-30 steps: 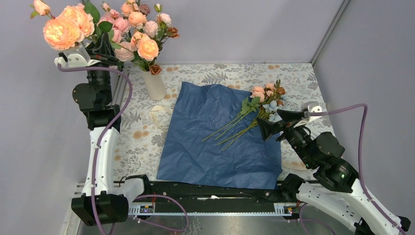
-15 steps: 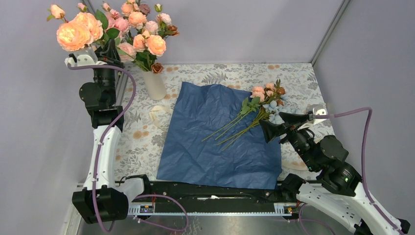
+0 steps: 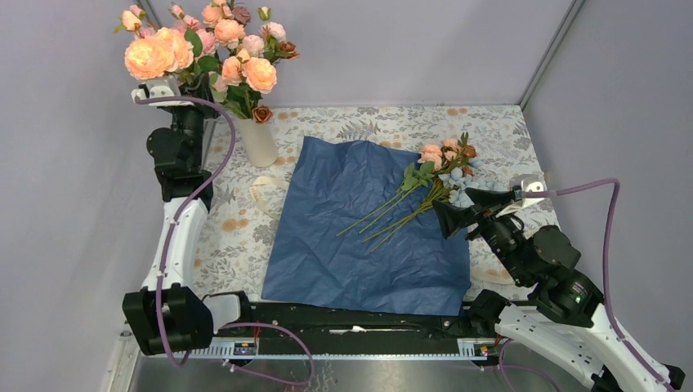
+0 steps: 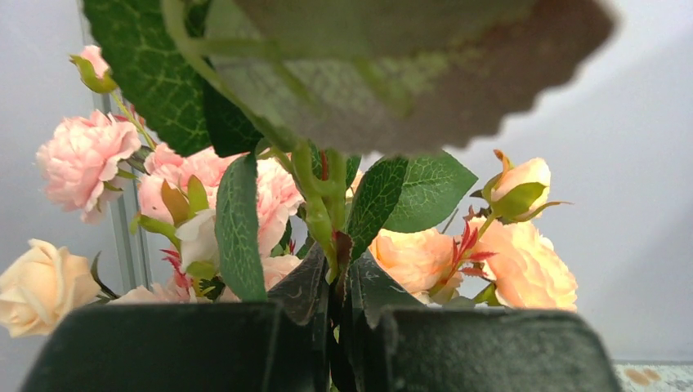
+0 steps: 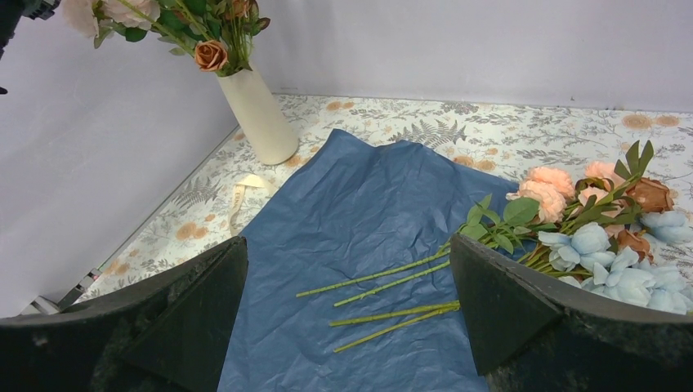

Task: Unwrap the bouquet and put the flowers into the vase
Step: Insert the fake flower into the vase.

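Observation:
I should lower the flower's stem into the vase's opening, below my left gripper and to its right in the top view, and release.
The bouquet's dark blue paper [image 3: 359,220] lies spread flat. On its right side rest several loose flowers [image 3: 445,163] in peach, brown and pale blue, with their green stems [image 5: 392,286] pointing left. The off-white vase [image 3: 259,140] stands at the back left and holds several pink and peach flowers [image 3: 241,49]. My left gripper [image 3: 190,82] is raised just left of the vase. It is shut on the green stem [image 4: 323,220] of a sprig with big peach blooms [image 3: 155,53]. My right gripper [image 5: 347,245] hangs open over the paper's right edge, beside the loose flowers.
A cream ribbon [image 3: 263,189] lies on the patterned tablecloth [image 3: 237,237] between the vase and the paper. Grey walls close off the back, the left and the right. The black rail [image 3: 351,318] runs along the near edge.
My left arm has carried the held peach flowers to the right, closer to the vase. The right gripper has barely shifted and stays open.

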{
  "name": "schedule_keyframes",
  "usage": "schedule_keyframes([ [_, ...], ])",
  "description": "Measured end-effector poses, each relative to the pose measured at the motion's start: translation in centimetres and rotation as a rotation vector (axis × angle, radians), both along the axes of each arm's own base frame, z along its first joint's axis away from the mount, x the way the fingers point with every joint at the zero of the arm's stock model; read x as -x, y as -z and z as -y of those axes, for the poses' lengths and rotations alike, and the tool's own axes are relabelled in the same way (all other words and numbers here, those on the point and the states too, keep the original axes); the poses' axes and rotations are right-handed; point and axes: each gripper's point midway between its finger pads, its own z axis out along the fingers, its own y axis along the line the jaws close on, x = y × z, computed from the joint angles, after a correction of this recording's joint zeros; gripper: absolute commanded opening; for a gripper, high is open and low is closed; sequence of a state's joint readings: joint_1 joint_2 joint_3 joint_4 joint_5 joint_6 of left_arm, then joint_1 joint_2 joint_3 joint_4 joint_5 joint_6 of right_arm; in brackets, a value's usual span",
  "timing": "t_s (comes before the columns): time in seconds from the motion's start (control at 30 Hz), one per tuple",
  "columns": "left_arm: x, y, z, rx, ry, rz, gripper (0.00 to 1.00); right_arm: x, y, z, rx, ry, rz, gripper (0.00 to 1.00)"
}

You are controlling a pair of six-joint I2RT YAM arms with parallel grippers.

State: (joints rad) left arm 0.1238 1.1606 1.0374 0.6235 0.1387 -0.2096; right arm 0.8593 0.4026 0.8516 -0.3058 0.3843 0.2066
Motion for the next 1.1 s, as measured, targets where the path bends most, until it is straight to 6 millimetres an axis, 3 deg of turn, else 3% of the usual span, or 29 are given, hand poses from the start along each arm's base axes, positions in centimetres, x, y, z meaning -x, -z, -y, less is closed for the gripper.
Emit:
schedule_keyframes([
  [0.33, -1.9, 1.7, 0.7, -0.028, 0.032, -0.026, 0.0, -0.1, 0.6, -0.1, 0.01, 0.003, -0.009, 1.0],
  [0.73, -3.6, 4.6, 2.9, -0.105, 0.058, -0.093, 0.0, -0.3, 0.7, 0.1, 0.013, 0.019, -0.01, 1.0],
  [1.1, -4.4, 6.1, 2.8, -0.117, 0.05, -0.112, 0.0, -0.3, 0.9, 0.1, 0.016, 0.018, -0.014, 1.0],
])
